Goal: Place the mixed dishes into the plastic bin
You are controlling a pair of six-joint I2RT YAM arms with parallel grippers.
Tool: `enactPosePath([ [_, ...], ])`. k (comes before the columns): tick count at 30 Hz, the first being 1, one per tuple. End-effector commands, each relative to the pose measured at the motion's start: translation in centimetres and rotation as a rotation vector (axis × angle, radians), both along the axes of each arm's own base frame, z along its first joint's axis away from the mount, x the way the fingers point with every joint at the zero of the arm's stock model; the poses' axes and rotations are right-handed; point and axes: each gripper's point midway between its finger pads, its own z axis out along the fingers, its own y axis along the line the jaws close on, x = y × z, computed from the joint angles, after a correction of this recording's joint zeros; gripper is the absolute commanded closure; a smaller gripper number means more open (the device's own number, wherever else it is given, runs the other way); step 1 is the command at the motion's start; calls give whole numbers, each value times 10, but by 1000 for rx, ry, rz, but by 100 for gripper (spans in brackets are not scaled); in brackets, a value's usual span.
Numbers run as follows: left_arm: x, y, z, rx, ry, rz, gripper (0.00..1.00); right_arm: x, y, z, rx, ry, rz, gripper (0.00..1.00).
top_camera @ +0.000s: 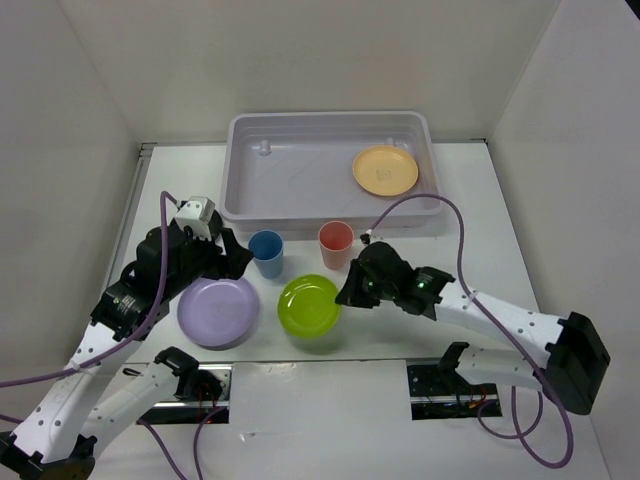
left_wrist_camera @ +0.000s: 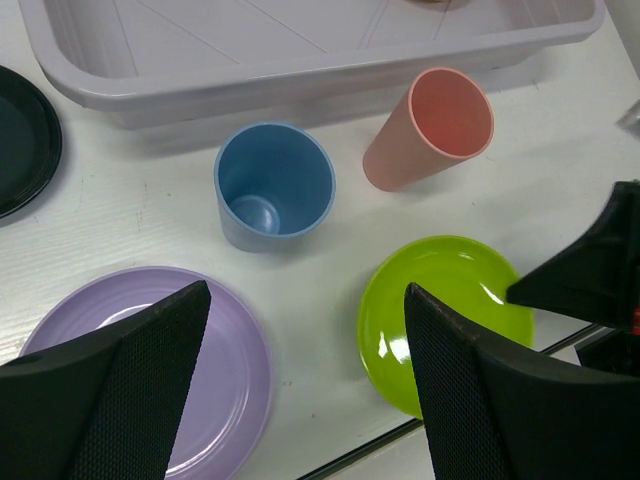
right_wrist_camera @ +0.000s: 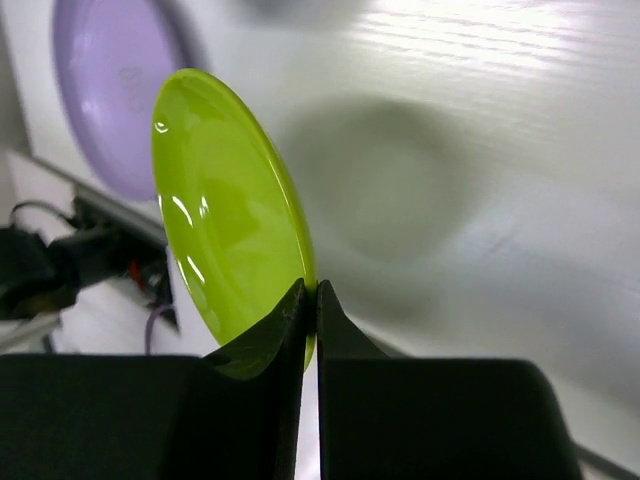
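I will next raise my right gripper outward over the bin's near rim, lower the lime-green plate and let it go. The bare bottom of the bin lies outward of the plate, beside the yellow-orange plate (top_camera: 385,170).
My right gripper (top_camera: 346,294) (right_wrist_camera: 311,292) is shut on the right rim of the small lime-green plate (top_camera: 309,305) (right_wrist_camera: 220,210), which is tilted up off the table. My left gripper (top_camera: 236,262) (left_wrist_camera: 305,290) is open and empty above the table, between the lavender plate (top_camera: 218,311) (left_wrist_camera: 230,350) and the lime plate (left_wrist_camera: 440,300). The blue cup (top_camera: 266,252) (left_wrist_camera: 272,185) and the coral-red cup (top_camera: 336,242) (left_wrist_camera: 430,130) stand upright in front of the plastic bin (top_camera: 300,175) (left_wrist_camera: 300,85). The yellow-orange plate (top_camera: 385,170) lies in the bin. The black plate (left_wrist_camera: 20,140) lies left of the cups, hidden under my left arm in the top view.
White walls close the table at the left, right and back. The table's near edge with the arm bases and cables (top_camera: 440,385) runs just below the plates. The lavender plate also shows in the right wrist view (right_wrist_camera: 110,90).
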Motion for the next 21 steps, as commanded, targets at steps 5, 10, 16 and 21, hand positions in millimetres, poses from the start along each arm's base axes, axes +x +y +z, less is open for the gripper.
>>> enactPosePath([
  [5,3,-2,22,-52,-52,10,15,-1,0,127,225,-165,104,100],
  [10,4,-11,22,-98,-51,-14,15,72,12,192,296,-384,64,100],
  [16,6,5,32,-42,-68,41,15,209,27,230,270,-522,1,100],
  [21,3,10,35,-40,-80,59,15,282,36,181,227,-460,-26,100],
])
